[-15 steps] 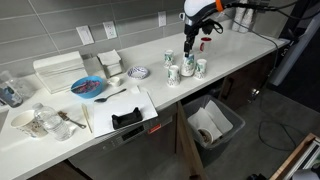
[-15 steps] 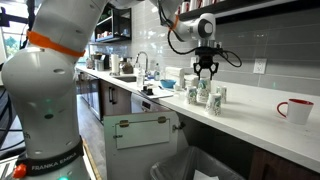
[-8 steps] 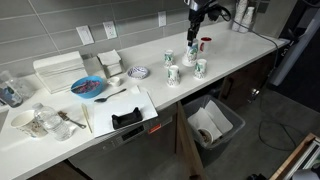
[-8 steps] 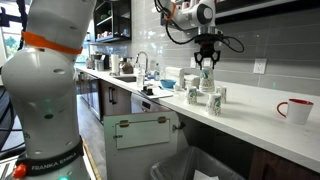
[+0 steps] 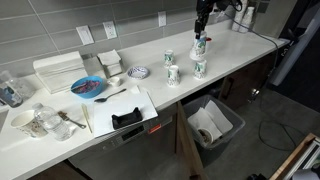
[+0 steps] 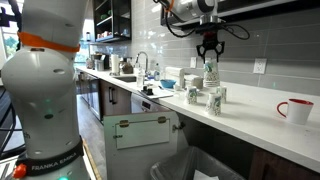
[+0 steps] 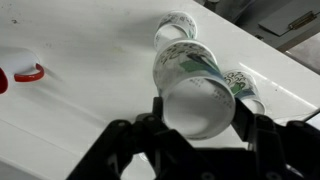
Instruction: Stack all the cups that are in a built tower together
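The held stack of cups still hangs above one of the standing cups, which is below the robot's gripper, so the gripper will next lower the held stack down over that cup and let it go.
My gripper (image 5: 200, 37) (image 6: 209, 61) is shut on a stack of white paper cups with green logos (image 5: 199, 47) (image 6: 210, 74) and holds it in the air above the other cups. In the wrist view the held stack (image 7: 190, 85) sits between my fingers (image 7: 197, 112). Three more cups stand on the counter in an exterior view: one at the back (image 5: 169, 58), one at the front left (image 5: 173, 74), one below the held stack. The group also shows in the other exterior view (image 6: 213, 102). Two cups show below the held stack in the wrist view (image 7: 178, 25).
A white mug with a red handle (image 6: 295, 110) (image 7: 25, 72) stands on the counter beyond the group. A blue bowl (image 5: 88, 87), white dishes (image 5: 60, 70), a black holder (image 5: 127, 118) and clear glasses (image 5: 40, 120) lie further along. An open bin (image 5: 212, 125) sits below the counter edge.
My gripper has risen from among the cups with a stack of cups held in it and has shifted a little towards the cup now below it. The other cups have stayed in place.
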Robot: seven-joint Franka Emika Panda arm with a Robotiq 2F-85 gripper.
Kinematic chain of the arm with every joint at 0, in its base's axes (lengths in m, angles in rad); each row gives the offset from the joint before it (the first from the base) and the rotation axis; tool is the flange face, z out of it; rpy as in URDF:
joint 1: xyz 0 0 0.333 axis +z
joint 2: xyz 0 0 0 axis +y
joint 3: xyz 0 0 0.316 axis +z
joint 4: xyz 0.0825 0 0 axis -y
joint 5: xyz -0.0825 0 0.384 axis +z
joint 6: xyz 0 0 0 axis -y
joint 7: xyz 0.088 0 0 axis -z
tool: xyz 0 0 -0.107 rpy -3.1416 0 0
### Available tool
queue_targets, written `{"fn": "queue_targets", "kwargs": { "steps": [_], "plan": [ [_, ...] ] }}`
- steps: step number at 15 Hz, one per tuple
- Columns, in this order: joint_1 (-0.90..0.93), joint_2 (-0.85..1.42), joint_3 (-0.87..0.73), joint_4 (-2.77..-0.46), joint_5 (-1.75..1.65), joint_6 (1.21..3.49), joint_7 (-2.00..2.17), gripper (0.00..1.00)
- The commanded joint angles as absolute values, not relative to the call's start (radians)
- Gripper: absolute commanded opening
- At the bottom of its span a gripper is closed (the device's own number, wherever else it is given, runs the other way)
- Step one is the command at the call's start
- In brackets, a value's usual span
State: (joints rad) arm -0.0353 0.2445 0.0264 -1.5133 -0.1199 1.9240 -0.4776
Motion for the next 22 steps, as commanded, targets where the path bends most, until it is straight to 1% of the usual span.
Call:
{"fn": "queue_targets", "kwargs": {
  "steps": [1, 14, 15, 16, 17, 18, 19, 22],
  "plan": [
    [-0.043, 0.230, 0.013, -1.550, -0.130, 1.933, -0.467, 0.42],
    [-0.062, 0.290, 0.006, -1.528, -0.112, 1.912, -0.478, 0.42],
    [-0.062, 0.296, 0.006, -1.528, -0.111, 1.916, -0.476, 0.45],
    [-0.063, 0.302, 0.006, -1.529, -0.111, 1.918, -0.474, 0.92],
    [-0.063, 0.306, 0.007, -1.530, -0.110, 1.919, -0.475, 0.92],
    [-0.063, 0.311, 0.007, -1.532, -0.110, 1.924, -0.474, 0.98],
    [-0.063, 0.315, 0.007, -1.532, -0.109, 1.925, -0.475, 1.00],
    [-0.064, 0.330, 0.010, -1.535, -0.104, 1.928, -0.477, 1.00]
  ]
}}
